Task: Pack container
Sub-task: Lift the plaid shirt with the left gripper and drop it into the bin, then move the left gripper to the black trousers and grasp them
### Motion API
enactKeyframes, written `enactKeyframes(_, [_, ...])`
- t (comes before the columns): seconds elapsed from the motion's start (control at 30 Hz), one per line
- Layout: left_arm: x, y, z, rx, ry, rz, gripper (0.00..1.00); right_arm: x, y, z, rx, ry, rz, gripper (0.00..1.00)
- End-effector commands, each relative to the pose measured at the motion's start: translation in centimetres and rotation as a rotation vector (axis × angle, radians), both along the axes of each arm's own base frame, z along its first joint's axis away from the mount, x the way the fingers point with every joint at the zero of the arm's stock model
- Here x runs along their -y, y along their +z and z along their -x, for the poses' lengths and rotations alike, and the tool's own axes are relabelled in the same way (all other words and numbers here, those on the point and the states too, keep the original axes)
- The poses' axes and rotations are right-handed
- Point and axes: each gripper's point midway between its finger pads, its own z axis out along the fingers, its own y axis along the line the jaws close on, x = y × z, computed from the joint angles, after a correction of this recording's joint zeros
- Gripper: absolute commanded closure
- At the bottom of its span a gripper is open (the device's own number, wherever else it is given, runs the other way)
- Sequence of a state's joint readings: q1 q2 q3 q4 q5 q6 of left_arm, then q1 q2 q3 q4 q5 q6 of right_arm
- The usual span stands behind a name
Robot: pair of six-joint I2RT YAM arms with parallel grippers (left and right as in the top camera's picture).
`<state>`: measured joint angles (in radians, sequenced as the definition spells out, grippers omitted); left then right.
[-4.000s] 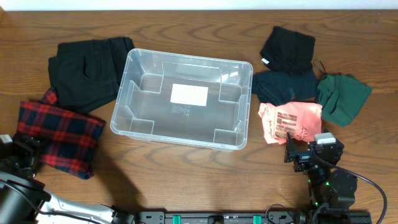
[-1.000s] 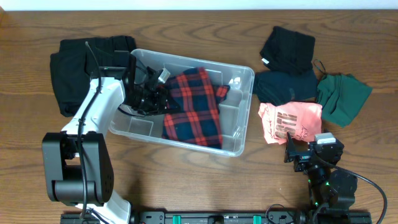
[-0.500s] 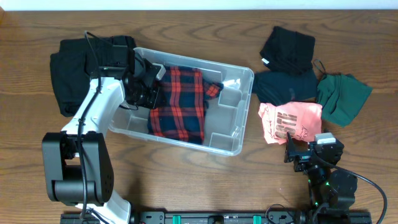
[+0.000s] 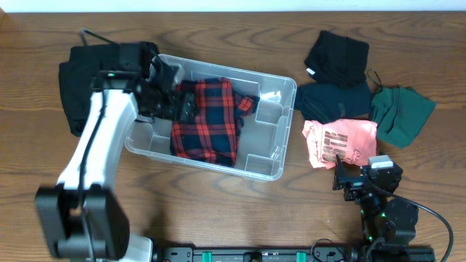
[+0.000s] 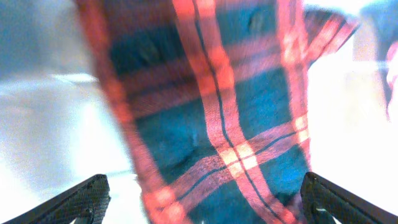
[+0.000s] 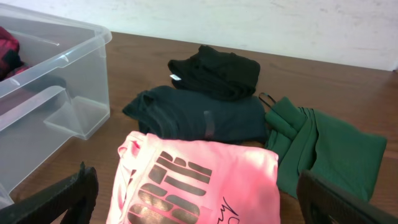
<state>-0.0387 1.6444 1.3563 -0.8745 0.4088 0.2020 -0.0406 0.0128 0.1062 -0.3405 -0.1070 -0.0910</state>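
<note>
My left gripper has the unpacked black garment to its left in the overhead view, so I need to move it across and down onto the garment's edge opposite the container.
The clear plastic container [image 4: 285, 86] stands mid-table. A red and dark plaid garment [image 4: 207, 120] lies folded inside it, near its middle. My left gripper [image 4: 180, 104] hovers over the plaid's left edge inside the container. In the left wrist view the plaid [image 5: 217, 112] fills the frame below my left gripper [image 5: 202, 205], whose fingers are spread wide and hold nothing. My right gripper [image 4: 348, 178] rests at the front right, open and empty [image 6: 199, 199], just short of a pink printed shirt [image 6: 199, 180]. The container's corner [image 6: 56, 68] shows at the left of that view.
A black garment [image 4: 98, 80] lies left of the container, partly under my left arm. To its right lie a black garment [image 4: 336, 57], a dark navy one [image 4: 331, 100], a green one [image 4: 400, 113] and the pink shirt [image 4: 341, 142].
The plaid, on the table at the left 4 s ago, now lies in the container. Over the last second it slid left, and my left gripper drew back to its left edge.
</note>
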Motion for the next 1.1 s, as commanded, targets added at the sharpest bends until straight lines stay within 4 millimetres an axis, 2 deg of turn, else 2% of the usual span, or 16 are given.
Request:
enactKeyframes(0.0, [-4.3,4.8,-0.8,0.139,0.165,-0.172,0.02,-0.1,-0.1,0.0,-0.001,0.001,-0.006,0.01])
enactKeyframes(0.13, [-10.2,7.5,-0.1,0.210,0.378,-0.340,0.02,-0.1,-0.1,0.0,-0.001,0.001,-0.006,0.01])
enactKeyframes(0.23, [-15.6,7.8,0.7,0.193,0.575,-0.363,0.02,-0.1,-0.1,0.0,-0.001,0.001,-0.006,0.01])
enactKeyframes(0.37, [-22.1,6.1,1.5,0.129,0.832,-0.219,0.02,-0.1,-0.1,0.0,-0.001,0.001,-0.006,0.01])
enactKeyframes(0.57, [-28.7,1.5,0.6,0.102,0.937,0.126,0.02,-0.1,-0.1,0.0,-0.001,0.001,-0.006,0.01])
enactKeyframes(0.7, [-30.8,-2.3,-0.4,0.102,0.901,0.284,0.02,-0.1,-0.1,0.0,-0.001,0.001,-0.006,0.01])
enactKeyframes(0.83, [-31.3,-6.8,-1.6,0.077,0.867,0.348,0.02,-0.1,-0.1,0.0,-0.001,0.001,-0.006,0.01])
enactKeyframes(0.97, [-30.9,-9.3,-3.2,0.098,0.814,0.414,0.01,-0.1,-0.1,0.0,-0.001,0.001,-0.006,0.01])
enactKeyframes(1.07, [-31.3,-10.9,-3.7,0.101,0.813,0.416,0.02,-0.1,-0.1,0.0,-0.001,0.001,-0.006,0.01])
